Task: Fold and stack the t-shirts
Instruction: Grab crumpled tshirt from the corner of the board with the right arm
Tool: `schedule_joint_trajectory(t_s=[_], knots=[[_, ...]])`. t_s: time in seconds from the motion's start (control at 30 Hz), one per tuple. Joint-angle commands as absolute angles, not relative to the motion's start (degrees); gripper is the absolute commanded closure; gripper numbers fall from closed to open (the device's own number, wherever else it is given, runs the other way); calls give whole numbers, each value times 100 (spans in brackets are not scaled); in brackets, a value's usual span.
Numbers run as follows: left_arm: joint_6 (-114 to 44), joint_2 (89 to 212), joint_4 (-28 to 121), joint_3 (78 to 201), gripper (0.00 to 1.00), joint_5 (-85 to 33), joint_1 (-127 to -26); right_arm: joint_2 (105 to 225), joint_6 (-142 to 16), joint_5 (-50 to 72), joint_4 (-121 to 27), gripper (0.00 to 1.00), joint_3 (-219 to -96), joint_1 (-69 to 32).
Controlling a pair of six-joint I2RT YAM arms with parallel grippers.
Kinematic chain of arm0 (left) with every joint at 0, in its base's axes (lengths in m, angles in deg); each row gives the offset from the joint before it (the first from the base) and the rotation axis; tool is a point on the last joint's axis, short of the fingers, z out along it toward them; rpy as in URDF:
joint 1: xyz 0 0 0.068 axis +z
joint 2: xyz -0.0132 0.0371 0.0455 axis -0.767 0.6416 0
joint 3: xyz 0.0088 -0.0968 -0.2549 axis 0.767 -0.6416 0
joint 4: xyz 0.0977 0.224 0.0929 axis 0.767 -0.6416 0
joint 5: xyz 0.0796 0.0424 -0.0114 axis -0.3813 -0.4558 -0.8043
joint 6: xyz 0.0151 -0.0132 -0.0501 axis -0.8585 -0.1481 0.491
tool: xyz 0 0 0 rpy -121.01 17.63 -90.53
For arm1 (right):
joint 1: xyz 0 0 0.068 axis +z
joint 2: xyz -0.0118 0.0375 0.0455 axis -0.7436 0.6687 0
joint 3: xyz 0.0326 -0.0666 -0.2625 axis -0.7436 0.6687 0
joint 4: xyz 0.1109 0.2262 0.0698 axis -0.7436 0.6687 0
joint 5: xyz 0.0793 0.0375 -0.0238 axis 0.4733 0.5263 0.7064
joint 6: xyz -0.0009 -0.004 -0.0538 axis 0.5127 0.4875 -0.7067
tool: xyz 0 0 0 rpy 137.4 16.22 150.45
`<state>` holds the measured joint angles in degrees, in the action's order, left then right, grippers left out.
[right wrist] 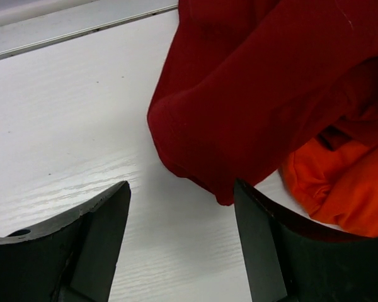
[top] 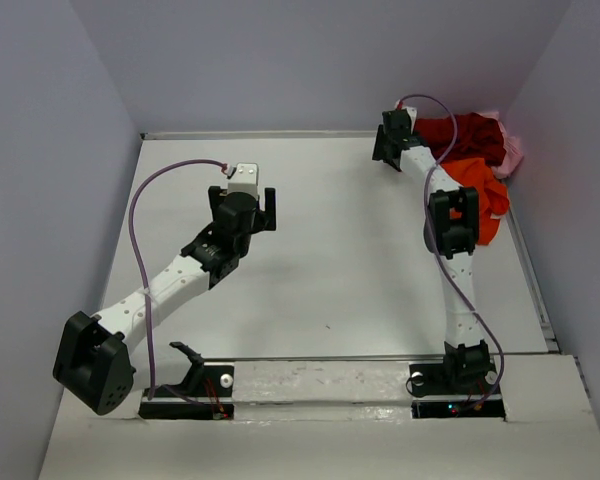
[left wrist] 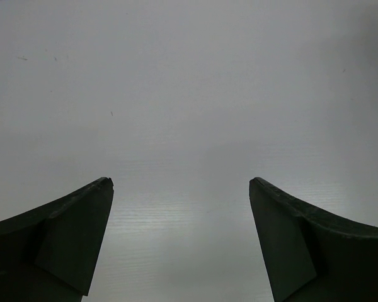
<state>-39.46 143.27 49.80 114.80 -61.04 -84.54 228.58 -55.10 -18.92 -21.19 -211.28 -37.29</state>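
Next, my right gripper moves toward the right in the wrist view and down onto the red shirt's pointed corner (right wrist: 221,192), because that corner sticks out over bare table.
Three crumpled t-shirts lie heaped in the far right corner: a dark red one (top: 470,135), a bright orange one (top: 483,190) in front of it, and a pale pink one (top: 513,152) mostly hidden behind them. My right gripper (top: 388,152) is open, just left of the heap. In the right wrist view the red shirt (right wrist: 264,88) hangs a corner just ahead of my open right gripper (right wrist: 181,186), with the orange shirt (right wrist: 346,189) to the right. My left gripper (top: 242,205) is open and empty over bare table, also shown in its wrist view (left wrist: 181,180).
The white table (top: 330,260) is boxed in by grey walls on the left, back and right. A raised strip (top: 370,375) along the near edge carries both arm bases. The right arm stretches along the table's right side beside the heap.
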Motion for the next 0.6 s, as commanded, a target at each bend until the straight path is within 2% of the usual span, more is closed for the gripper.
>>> schedule_joint_trajectory(t_s=[0.0, 0.2, 0.3, 0.43, 0.57], knots=[[-3959, 14174, 5080, 11702, 1, -6049, -8489, 22898, -5383, -1758, -2047, 28, -21376, -3906], [-3959, 14174, 5089, 11702, 1, -6014, -8498, 23013, -5225, -1688, -1696, 28, -21622, -3969], [-3959, 14191, 5089, 11702, 1, -5996, -8507, 23039, -5163, -1512, -1643, 31, -21613, -4021], [-3959, 14191, 5089, 11702, 1, -5978, -8533, 23083, -5014, -1178, -1511, 40, -21543, -4135], [-3959, 14191, 5089, 11711, 1, -5952, -8542, 23109, -4873, -712, -1406, 41, -21403, -4249]])
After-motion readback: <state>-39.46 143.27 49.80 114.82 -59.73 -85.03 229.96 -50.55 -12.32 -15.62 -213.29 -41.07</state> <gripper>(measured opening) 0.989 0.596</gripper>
